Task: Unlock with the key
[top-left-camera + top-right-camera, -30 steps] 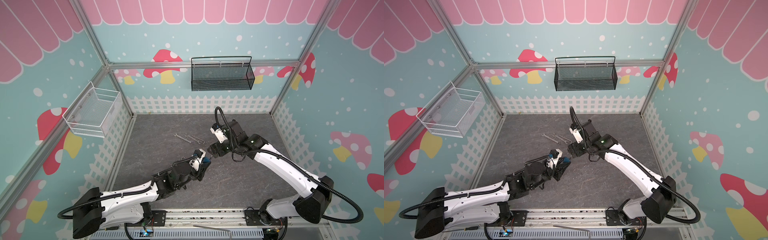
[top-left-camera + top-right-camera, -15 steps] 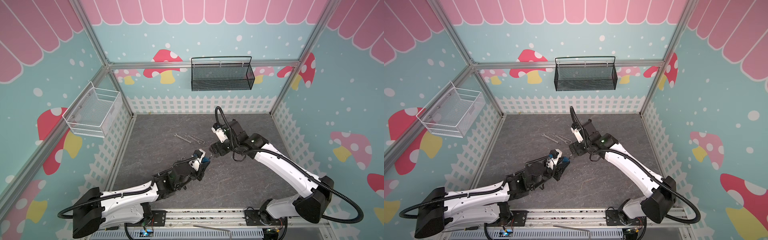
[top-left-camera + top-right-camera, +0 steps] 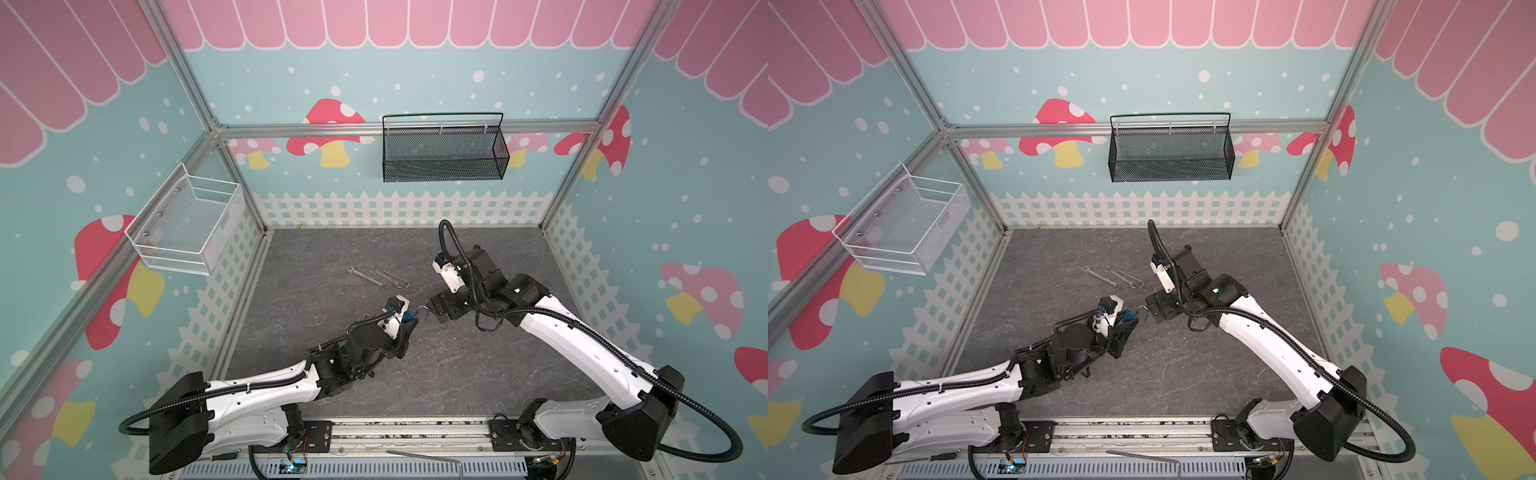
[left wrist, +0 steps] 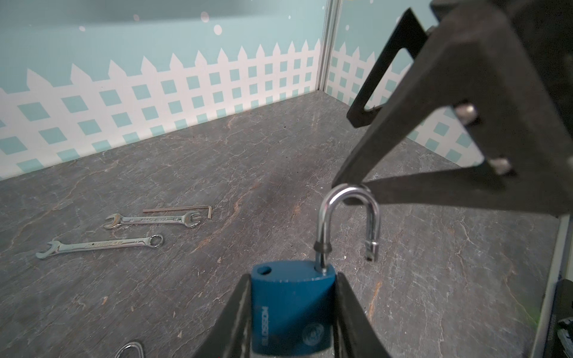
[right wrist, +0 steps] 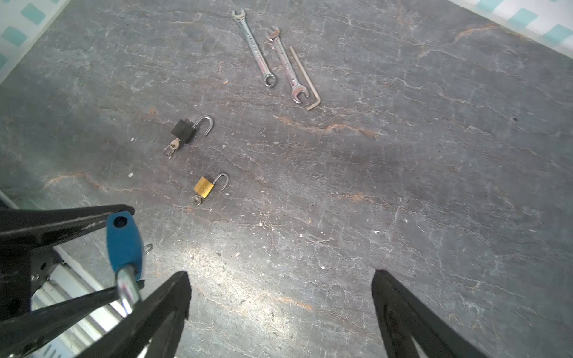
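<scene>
My left gripper is above the bare tabletop and the shackle is open, so it should next tip downward and lower the blue padlock (image 4: pixel 291 307) to release it there.
My left gripper (image 4: pixel 293 276) is shut on the body of a blue padlock (image 4: pixel 291 307), held above the floor mid-table in both top views (image 3: pixel 409 319) (image 3: pixel 1130 316). Its steel shackle (image 4: pixel 347 198) stands open, with one leg out of the body. My right gripper (image 5: pixel 279 274) is open and holds nothing. One of its fingertips (image 4: pixel 341 179) touches the top of the shackle. The key is hidden. Only a metal ring (image 4: pixel 130 348) shows beside the left fingers, low behind the lock.
A black padlock (image 5: pixel 184 131) with a key in it and a brass padlock (image 5: pixel 204 187) lie on the floor, shackles open. Two wrenches (image 5: pixel 254 46) (image 5: pixel 286 65) and a hex key (image 5: pixel 305 77) lie further back. A black basket (image 3: pixel 444 153) and a white basket (image 3: pixel 187 226) hang on the walls.
The right jaws have opened a little wider beside the shackle. The right arm has moved a little to the right, away from the lock; the left has stayed nearly where it was, and still holds the blue padlock.
</scene>
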Action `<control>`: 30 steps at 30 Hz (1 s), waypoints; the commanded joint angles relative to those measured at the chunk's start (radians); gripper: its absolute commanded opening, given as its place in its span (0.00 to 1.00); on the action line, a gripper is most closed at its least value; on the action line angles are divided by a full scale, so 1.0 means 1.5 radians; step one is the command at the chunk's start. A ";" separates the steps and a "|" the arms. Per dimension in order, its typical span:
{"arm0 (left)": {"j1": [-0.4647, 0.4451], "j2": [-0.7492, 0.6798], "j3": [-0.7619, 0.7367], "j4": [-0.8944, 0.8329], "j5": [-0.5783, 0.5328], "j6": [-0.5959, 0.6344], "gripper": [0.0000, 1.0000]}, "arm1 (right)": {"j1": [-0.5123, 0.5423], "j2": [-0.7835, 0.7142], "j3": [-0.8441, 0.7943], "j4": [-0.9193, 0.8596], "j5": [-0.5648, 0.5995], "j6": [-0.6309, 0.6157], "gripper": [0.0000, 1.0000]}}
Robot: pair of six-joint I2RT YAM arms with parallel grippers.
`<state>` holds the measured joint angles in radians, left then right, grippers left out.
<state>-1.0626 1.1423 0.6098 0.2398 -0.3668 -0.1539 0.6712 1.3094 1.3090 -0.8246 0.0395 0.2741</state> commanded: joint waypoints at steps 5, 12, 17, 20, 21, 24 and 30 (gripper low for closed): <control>0.000 0.037 0.106 -0.126 -0.062 -0.124 0.00 | -0.080 -0.063 -0.056 0.032 0.035 0.029 0.95; -0.001 0.205 0.257 -0.342 -0.019 -0.380 0.00 | -0.157 -0.103 -0.182 0.155 -0.012 0.103 0.97; -0.007 0.318 0.313 -0.396 0.027 -0.465 0.00 | -0.193 -0.117 -0.266 0.223 -0.026 0.138 0.97; -0.007 0.371 0.340 -0.429 0.050 -0.484 0.00 | -0.221 -0.117 -0.311 0.256 -0.029 0.144 0.97; -0.007 0.388 0.355 -0.450 0.043 -0.492 0.00 | -0.229 -0.116 -0.324 0.267 -0.040 0.145 0.97; -0.008 0.431 0.373 -0.468 0.036 -0.507 0.00 | -0.249 -0.112 -0.357 0.297 -0.077 0.152 0.97; -0.008 0.494 0.400 -0.468 0.039 -0.507 0.00 | -0.293 -0.105 -0.384 0.319 -0.107 0.154 0.96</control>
<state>-1.0702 1.8553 1.1645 -0.4446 -0.3069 -0.8772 0.2562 1.1557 0.7433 -0.3958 -0.0811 0.4931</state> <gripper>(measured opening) 0.336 0.964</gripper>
